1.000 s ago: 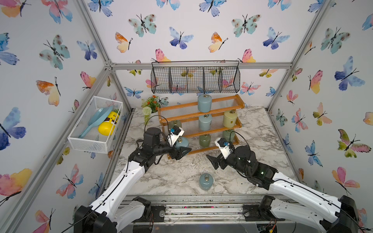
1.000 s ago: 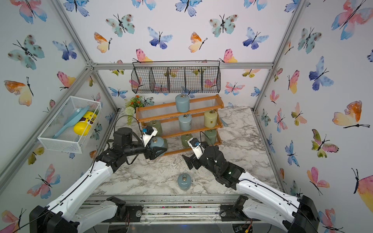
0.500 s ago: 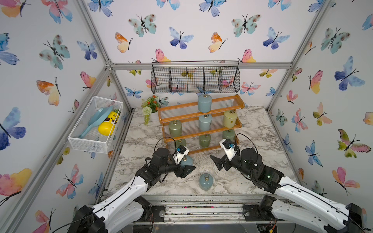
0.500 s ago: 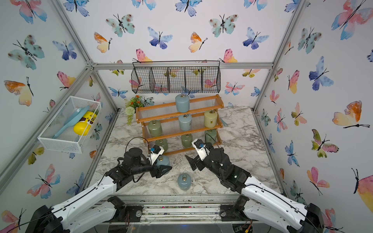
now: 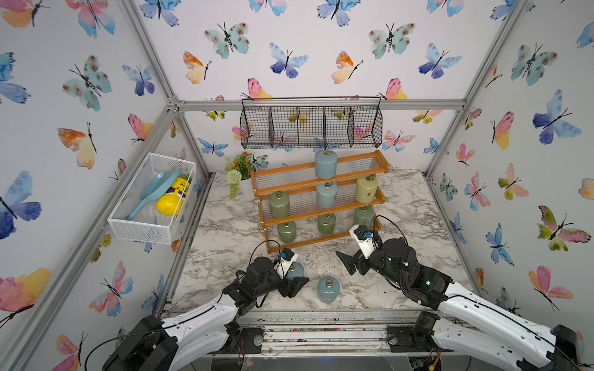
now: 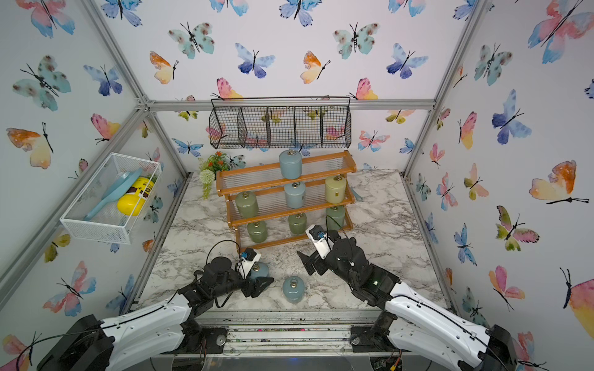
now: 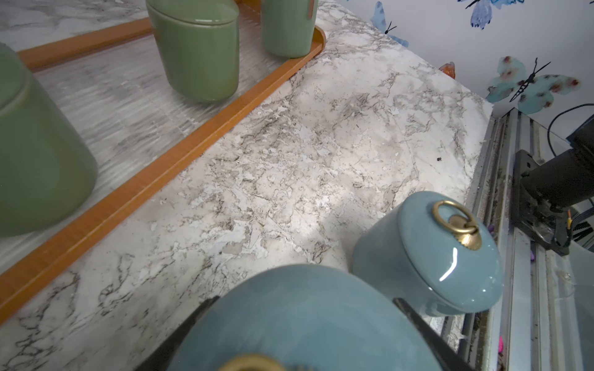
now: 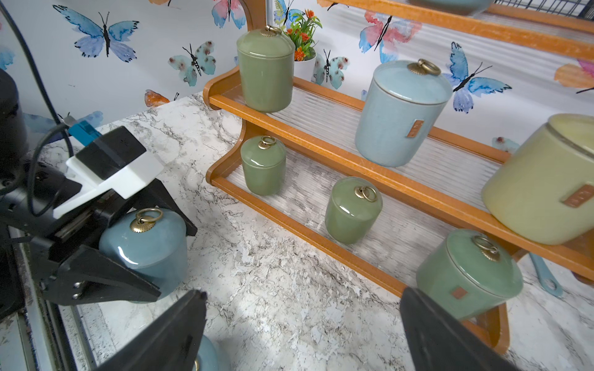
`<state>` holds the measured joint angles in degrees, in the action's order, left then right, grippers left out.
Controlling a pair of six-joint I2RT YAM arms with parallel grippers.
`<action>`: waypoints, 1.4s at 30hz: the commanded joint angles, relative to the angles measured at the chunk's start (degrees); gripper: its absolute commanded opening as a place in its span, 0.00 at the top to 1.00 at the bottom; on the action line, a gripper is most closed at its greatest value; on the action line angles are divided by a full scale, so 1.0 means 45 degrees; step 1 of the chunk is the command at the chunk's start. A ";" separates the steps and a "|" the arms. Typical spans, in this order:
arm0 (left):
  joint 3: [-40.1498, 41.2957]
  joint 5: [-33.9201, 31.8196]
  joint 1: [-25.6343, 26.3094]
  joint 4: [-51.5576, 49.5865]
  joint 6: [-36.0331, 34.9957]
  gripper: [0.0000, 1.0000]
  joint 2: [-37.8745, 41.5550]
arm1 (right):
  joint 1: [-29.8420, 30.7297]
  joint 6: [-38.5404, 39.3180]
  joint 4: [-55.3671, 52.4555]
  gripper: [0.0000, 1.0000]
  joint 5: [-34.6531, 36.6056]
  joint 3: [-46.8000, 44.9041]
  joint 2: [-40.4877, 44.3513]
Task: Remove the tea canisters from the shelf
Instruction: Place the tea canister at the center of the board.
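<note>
My left gripper moves down and back toward the free-standing pale blue canister next to release mine there, because the marble (image 5: 308,296) beside that canister lies bare.
The shelf (image 5: 321,210) (image 8: 353,154) stands at the back of the marble table. It carries several tea canisters: pale blue ones (image 5: 325,163) (image 5: 326,195), a pale yellow one (image 5: 366,189) and green ones (image 5: 279,204) (image 5: 286,231). My left gripper (image 5: 297,282) (image 7: 303,302) is shut on a pale blue canister (image 5: 295,271) (image 8: 148,244), low at the table's front. Beside it another pale blue canister (image 5: 328,289) (image 7: 427,257) stands free. My right gripper (image 5: 348,263) (image 8: 303,295) hangs open and empty before the bottom tier, near a green canister (image 8: 466,276).
A black wire basket (image 5: 311,127) hangs on the back wall above the shelf. A white mesh basket (image 5: 151,196) on the left wall holds a yellow bottle and a blue scoop. A flower pot (image 5: 239,170) stands left of the shelf. A metal rail (image 5: 321,321) runs along the front.
My left arm has carried the pale blue canister from the shelf's lower left toward the table's front, beside the free blue canister. The right gripper has hardly moved.
</note>
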<state>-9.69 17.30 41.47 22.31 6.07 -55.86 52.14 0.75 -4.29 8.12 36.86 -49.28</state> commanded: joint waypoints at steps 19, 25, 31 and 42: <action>0.0855 -0.0445 0.0927 0.4091 0.0255 0.27 -0.2208 | -0.0063 0.0112 -0.0125 0.00 0.0110 -0.0091 -0.0197; 0.1094 -0.0583 0.1017 0.4325 0.0292 0.23 -0.2361 | -0.0063 0.0108 -0.0100 0.00 0.0071 -0.0106 -0.0280; 0.1097 -0.0538 0.1220 0.4262 0.0322 0.16 -0.2611 | -0.0063 0.0171 -0.0062 0.00 0.0028 -0.0068 -0.0280; 0.1150 -0.1194 0.1919 0.3307 0.0371 0.11 -0.2128 | -0.0063 0.0262 -0.0121 0.00 -0.0086 0.0032 -0.0407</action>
<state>-4.60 13.63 49.19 38.63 7.14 -66.85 52.05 1.21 -4.60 7.94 36.77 -51.00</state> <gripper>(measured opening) 0.889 0.998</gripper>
